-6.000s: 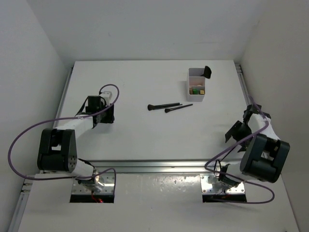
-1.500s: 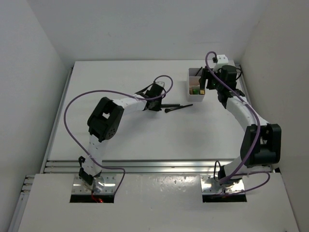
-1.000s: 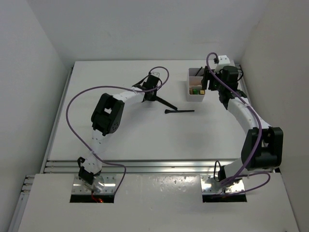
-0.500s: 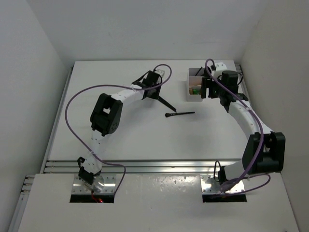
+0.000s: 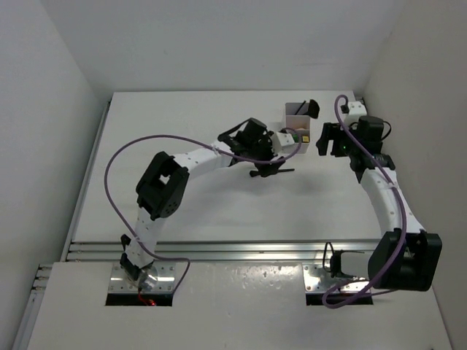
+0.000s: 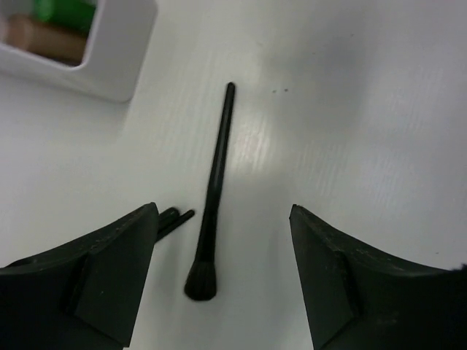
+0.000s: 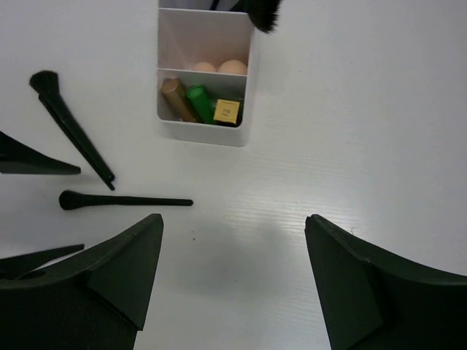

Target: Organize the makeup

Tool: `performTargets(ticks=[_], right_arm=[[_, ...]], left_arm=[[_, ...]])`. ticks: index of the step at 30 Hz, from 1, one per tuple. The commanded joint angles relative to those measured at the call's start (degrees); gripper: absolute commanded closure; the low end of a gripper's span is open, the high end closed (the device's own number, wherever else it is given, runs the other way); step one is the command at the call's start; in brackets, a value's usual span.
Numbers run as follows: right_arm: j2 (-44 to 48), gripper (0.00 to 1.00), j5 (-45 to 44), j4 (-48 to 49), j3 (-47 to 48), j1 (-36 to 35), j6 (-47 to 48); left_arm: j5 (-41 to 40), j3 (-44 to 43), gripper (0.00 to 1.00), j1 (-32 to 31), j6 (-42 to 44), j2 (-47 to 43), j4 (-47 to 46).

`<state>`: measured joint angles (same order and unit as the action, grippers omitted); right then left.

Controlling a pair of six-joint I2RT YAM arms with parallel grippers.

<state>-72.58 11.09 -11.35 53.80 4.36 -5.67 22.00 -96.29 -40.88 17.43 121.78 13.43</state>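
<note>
The thin black brush (image 5: 271,172) comes next: my left gripper lowers onto it and closes across its handle.
A thin black brush (image 5: 271,172) lies on the table left of the white compartment box (image 5: 294,117). My left gripper (image 5: 264,160) hovers open right over it; in the left wrist view the brush (image 6: 211,219) lies between my fingers (image 6: 117,270). A second black brush (image 7: 73,131) lies beside it, its tip (image 6: 175,217) by my left finger. The box (image 7: 204,131) holds peach sponges (image 7: 222,67), a gold-brown tube (image 7: 177,100), a green tube (image 7: 198,103) and the fan brush (image 5: 312,108). My right gripper (image 5: 325,140) is open and empty, right of the box (image 7: 233,219).
A small gold square item (image 7: 228,111) sits in the box's front compartment. The left gripper's fingers (image 7: 33,159) show at the left edge of the right wrist view. White walls close in the table at the back and on both sides.
My left gripper has moved right toward the box and now hangs open over the brushes; they lie on the table. My right gripper has drawn back rightward from the box.
</note>
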Motion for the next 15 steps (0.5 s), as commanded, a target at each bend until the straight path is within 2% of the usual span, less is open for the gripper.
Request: performTargets(ticks=[1, 9, 15], right_arm=[[2.5, 0.21, 3.1, -2.9, 1.2, 1.5, -0.2], [5.7, 0.19, 2.6, -3.1, -0.2, 1.7, 1.7], [8.0, 0.19, 4.3, -0.9, -3.5, 1.6, 0.2]], left_arm=[[4.7, -1.1, 0.21, -1.4, 3.6, 3.5, -4.1], [-1.8, -8.4, 0.33, -2.5, 1.0, 10.3, 1.9], [-7.2, -9.6, 0.33, -2.5, 2.9, 11.0, 4.7]])
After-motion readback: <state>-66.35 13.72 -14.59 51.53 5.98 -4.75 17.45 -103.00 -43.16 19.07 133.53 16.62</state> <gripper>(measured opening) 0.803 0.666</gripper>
